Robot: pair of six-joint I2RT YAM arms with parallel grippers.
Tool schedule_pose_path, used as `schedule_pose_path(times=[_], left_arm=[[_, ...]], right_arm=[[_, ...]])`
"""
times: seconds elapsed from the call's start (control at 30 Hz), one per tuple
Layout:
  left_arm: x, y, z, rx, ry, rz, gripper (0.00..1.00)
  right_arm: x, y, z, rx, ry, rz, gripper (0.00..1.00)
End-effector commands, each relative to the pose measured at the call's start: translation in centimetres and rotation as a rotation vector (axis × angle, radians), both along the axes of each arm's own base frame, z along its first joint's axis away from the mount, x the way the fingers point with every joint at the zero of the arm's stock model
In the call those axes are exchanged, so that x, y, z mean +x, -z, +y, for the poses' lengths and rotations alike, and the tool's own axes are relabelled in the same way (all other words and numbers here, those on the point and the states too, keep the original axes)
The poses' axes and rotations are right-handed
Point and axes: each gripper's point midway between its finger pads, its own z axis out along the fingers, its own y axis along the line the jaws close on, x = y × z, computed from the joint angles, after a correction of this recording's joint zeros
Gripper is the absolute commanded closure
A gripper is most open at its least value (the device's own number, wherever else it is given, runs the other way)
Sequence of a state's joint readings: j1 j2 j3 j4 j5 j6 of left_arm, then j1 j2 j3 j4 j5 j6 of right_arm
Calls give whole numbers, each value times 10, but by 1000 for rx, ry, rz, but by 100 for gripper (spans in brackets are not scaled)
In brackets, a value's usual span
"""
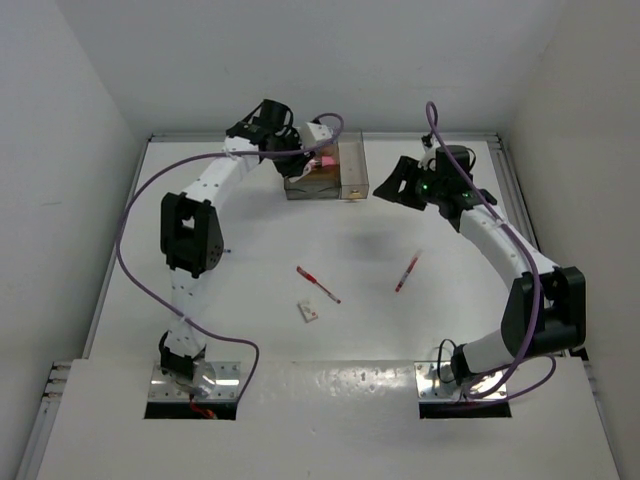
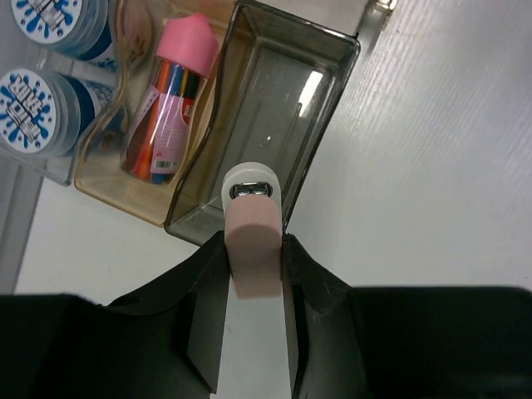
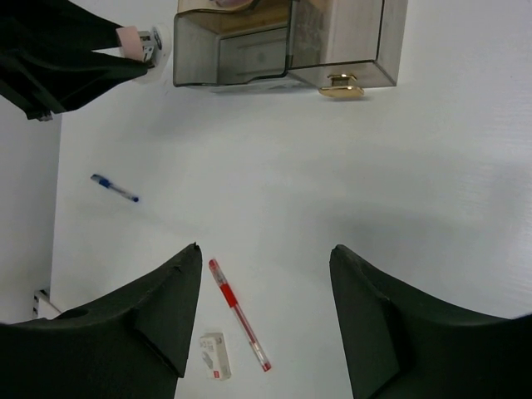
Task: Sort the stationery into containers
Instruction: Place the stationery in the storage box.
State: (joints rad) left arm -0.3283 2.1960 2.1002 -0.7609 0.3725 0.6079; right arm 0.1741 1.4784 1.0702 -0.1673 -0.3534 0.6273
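My left gripper should turn to line up with the empty grey section of the organiser, which lies at an angle to the pink piece (image 2: 249, 212), and then lower the pink piece inside.
My left gripper (image 2: 254, 245) is shut on a pale pink chunky piece (image 2: 249, 212) with a white end. It holds the piece at the near wall of the organiser's (image 2: 332, 91) grey clear compartment. A pink-capped pack of coloured pens (image 2: 170, 100) lies in the tan compartment. Two blue-patterned tubs (image 2: 37, 100) sit at the organiser's back. My right gripper (image 3: 264, 249) hangs open and empty above the table, right of the organiser (image 1: 352, 172). Below it lie a red pen (image 3: 237, 314), a white eraser (image 3: 214, 356) and a blue pen (image 3: 115, 189). A second red pen (image 1: 407, 271) lies further right.
The organiser (image 3: 341, 37) has a gold knob (image 3: 341, 85) on its front. White walls close in the table on the left, back and right. My left arm (image 1: 190, 225) arches over the table's left side.
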Motion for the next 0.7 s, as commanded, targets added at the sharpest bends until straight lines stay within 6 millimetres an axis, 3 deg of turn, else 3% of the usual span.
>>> schedule_pose_path(times=[0.0, 0.27, 0.67], left_arm=[[8, -20, -4, 89, 148, -142, 84], [20, -4, -1, 211, 266, -224, 83], [26, 25, -10, 201, 377, -226, 80]], right_arm=[[-2, -11, 3, 16, -27, -35, 38], [0, -9, 3, 21, -25, -27, 38], [-1, -1, 6, 25, -34, 11, 39]])
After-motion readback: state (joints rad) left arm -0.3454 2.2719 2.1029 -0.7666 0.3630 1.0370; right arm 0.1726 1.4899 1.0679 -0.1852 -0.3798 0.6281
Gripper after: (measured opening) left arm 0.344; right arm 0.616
